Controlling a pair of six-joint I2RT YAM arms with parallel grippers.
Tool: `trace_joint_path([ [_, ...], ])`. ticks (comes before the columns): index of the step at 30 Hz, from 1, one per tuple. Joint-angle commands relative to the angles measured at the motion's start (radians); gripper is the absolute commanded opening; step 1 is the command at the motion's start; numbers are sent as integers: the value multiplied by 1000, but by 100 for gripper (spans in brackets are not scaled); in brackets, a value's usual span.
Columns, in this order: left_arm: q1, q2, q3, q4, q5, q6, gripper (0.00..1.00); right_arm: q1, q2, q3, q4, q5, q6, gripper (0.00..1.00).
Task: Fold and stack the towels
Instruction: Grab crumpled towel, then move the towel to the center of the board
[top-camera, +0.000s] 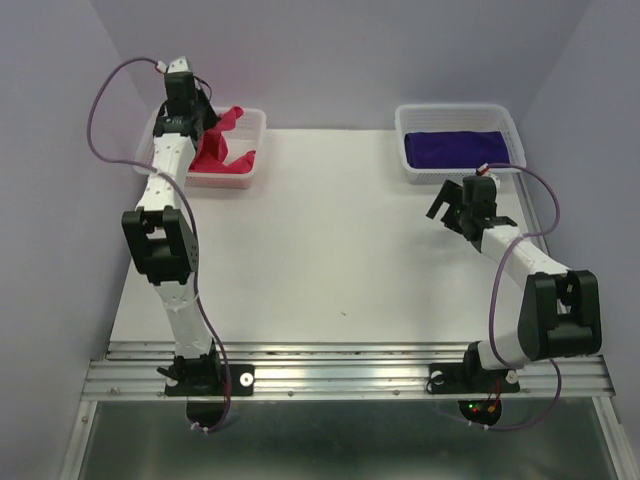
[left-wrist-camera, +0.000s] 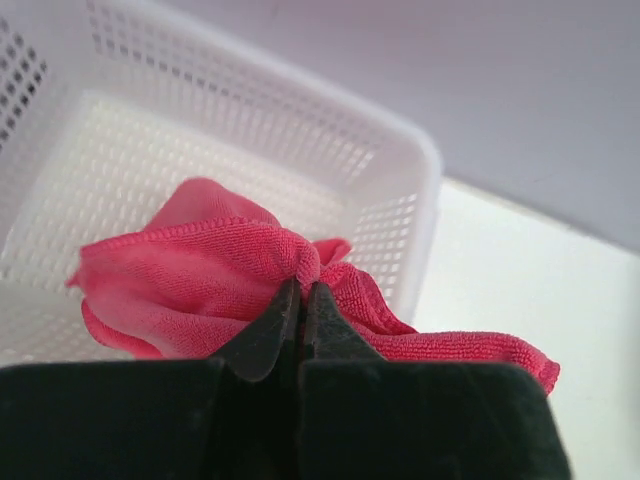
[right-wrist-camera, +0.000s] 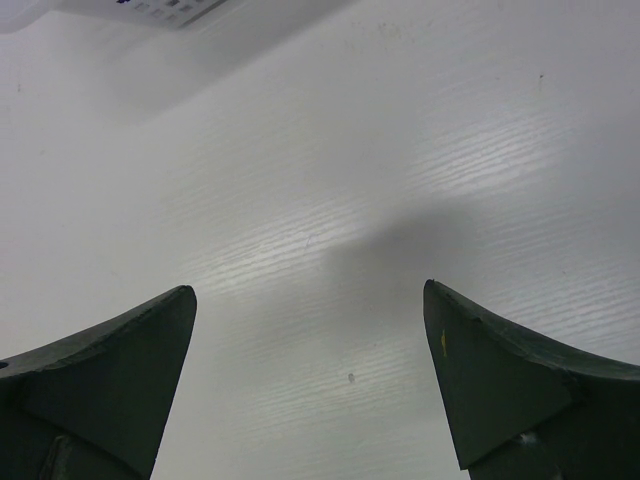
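As the tabletop between the baskets lies bare, I should raise my left gripper, carry it to the right in the top view, lower and release the fold of the pink-red towel there.
A bright pink-red towel (top-camera: 222, 150) lies bunched in the white mesh basket (top-camera: 255, 160) at the back left. My left gripper (left-wrist-camera: 303, 288) is shut on a pinched fold of that pink-red towel (left-wrist-camera: 190, 275), lifted a little inside the basket (left-wrist-camera: 380, 170); in the top view this gripper (top-camera: 200, 118) hangs over the basket. A dark purple towel (top-camera: 460, 148) lies flat in the back right basket (top-camera: 415, 118). My right gripper (top-camera: 462, 208) hovers just in front of that basket; its jaws (right-wrist-camera: 310, 300) stand wide open over bare table.
The white tabletop (top-camera: 330, 250) spreads between the two baskets and the arm bases. Lilac walls close in the back and both sides. A metal rail (top-camera: 340, 365) runs along the near edge. Purple cables loop from each arm.
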Motion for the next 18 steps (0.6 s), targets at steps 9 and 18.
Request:
trace_joint_path([
  [9, -53, -447, -62, 207, 284, -33, 0, 5, -90, -46, 104, -73, 0, 100],
  [18, -273, -657, -22, 254, 372, -2, 0, 4, -188, -78, 116, -135, 7, 100],
])
